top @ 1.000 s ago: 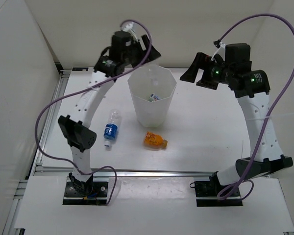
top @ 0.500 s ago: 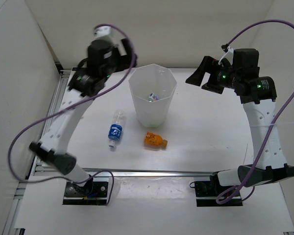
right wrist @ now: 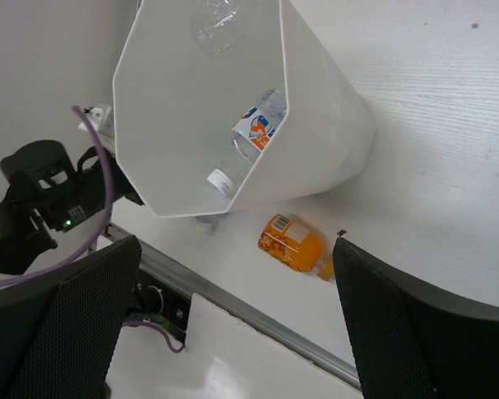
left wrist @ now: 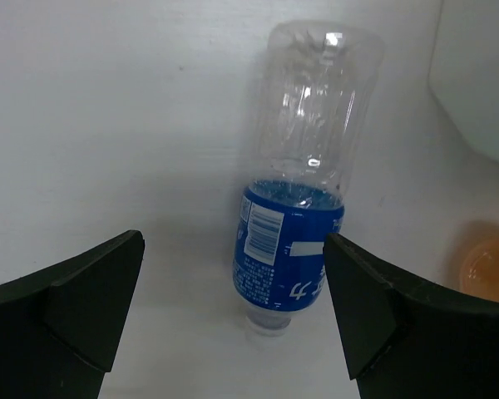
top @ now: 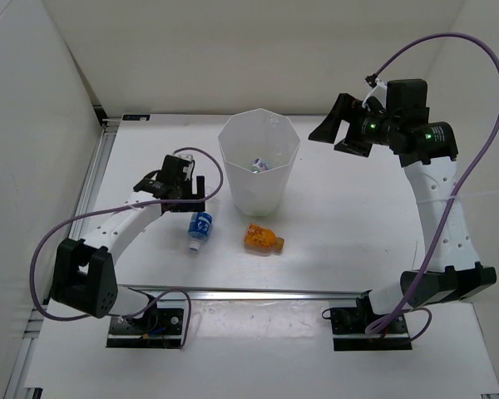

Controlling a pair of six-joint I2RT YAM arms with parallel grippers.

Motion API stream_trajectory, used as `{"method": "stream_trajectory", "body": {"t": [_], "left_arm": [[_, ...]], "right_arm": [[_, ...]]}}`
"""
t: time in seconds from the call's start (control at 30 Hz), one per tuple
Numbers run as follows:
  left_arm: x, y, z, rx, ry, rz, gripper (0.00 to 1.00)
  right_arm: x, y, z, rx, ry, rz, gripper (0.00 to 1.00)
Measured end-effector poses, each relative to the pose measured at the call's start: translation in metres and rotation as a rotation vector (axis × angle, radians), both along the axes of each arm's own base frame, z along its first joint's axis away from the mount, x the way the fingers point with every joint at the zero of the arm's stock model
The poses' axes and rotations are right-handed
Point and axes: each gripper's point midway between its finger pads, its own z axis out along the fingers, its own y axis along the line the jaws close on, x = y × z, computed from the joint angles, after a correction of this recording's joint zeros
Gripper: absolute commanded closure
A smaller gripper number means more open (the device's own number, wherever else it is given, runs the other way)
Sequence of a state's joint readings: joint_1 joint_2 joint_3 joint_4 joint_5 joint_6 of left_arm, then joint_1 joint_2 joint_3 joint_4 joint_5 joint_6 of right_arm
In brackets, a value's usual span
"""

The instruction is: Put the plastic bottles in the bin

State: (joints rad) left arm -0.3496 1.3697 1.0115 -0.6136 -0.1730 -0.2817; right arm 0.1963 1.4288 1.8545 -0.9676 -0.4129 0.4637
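Note:
The clear bottle's blue label [top: 201, 221] lies below my open fingers, nearer the finger by the bin. My left gripper will ease down toward the bin [top: 293, 137], around the label.
The clear bottle with the blue label [top: 200, 226] lies on the table left of the white bin [top: 293, 137], cap toward the near edge. My left gripper [top: 195, 198] is open, low over it. In the left wrist view the bottle [left wrist: 293, 241] lies between the open fingers. The squat orange bottle [top: 262, 238] lies in front of the bin. My right gripper [top: 331, 126] is open and empty, high to the right of the bin. Inside the bin [right wrist: 324, 125] I see a white-label bottle [right wrist: 256, 129] and a clear one [right wrist: 220, 25]. The green bottle is hidden.
A metal rail [top: 258, 293] runs along the table's near edge and another [top: 96, 166] along its left side. White walls close the back and both sides. The orange bottle also shows at the right edge of the left wrist view [left wrist: 486, 266].
My left arm has swung down from high beside the bin's left rim to the table, over the blue-label bottle. The right gripper has barely moved. The blue-label bottle has rolled a little right, toward the bin; the orange bottle lies where it was.

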Motion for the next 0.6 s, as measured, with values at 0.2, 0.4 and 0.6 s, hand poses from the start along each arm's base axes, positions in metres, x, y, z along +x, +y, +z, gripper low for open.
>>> {"method": "stream_trajectory", "body": {"t": [0.2, 0.4, 0.6], "left_arm": [[0.0, -0.016, -0.012, -0.043, 0.033, -0.087, 0.0], [0.003, -0.034, -0.042, -0.086, 0.113, -0.138, 0.0], [-0.007, -0.045, -0.086, -0.087, 0.248, -0.167, 0.24]], "right_arm": [[0.0, 0.002, -0.001, 0.008, 0.007, 0.013, 0.0], [0.0, 0.003, -0.003, 0.008, 0.012, 0.014, 0.0], [-0.001, 0.002, -0.006, 0.006, 0.019, 0.014, 0.0]]}}
